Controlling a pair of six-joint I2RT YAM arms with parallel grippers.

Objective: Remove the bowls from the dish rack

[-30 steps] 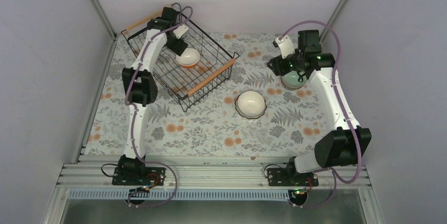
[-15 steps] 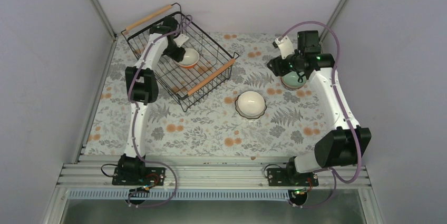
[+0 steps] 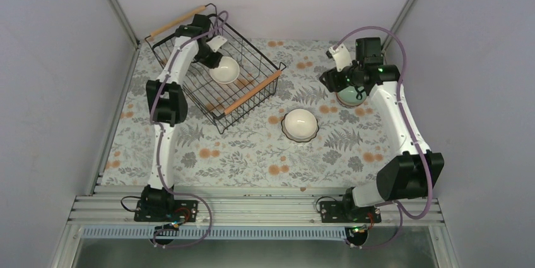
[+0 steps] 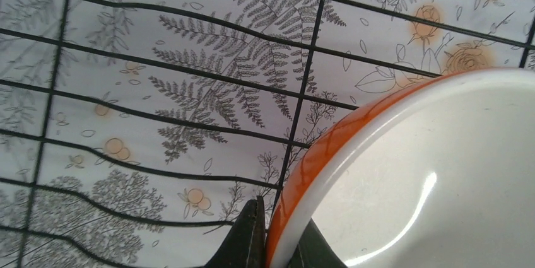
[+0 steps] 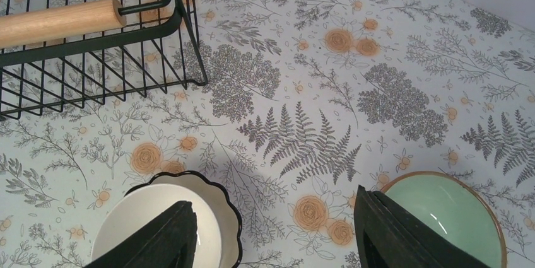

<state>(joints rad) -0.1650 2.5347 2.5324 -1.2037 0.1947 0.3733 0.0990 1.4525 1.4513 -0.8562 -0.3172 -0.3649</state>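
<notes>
My left gripper lifts over the wooden handle next. It lowers and releases the orange bowl inside the nested white bowls, as they stand open outside the rack [image 3: 189,88].
An orange bowl [image 3: 224,70] with a white inside is held just above the floor of the black wire dish rack [image 3: 189,88]. My left gripper [image 3: 212,60] is shut on its rim. In the left wrist view the fingers [image 4: 252,236] pinch the orange bowl [image 4: 429,173] at its edge, one outside and one inside, over the rack's wires [image 4: 303,85]. My right gripper [image 5: 271,217] hangs open above the cloth. It is between a plain white bowl [image 5: 145,230] nested in a scallop-edged one [image 5: 230,211] and a pale green bowl [image 5: 441,217], holding nothing.
The rack's wooden handle [image 3: 252,91] faces the nested white bowls [image 3: 299,124]. The green bowl [image 3: 351,96] lies under the right wrist [image 3: 353,75]. A floral cloth [image 3: 252,148] covers the table, and grey walls close in both sides.
My left gripper dropped onto the orange bowl and shut on its rim. The bowl now shows more of its white inside. The right arm has not moved.
</notes>
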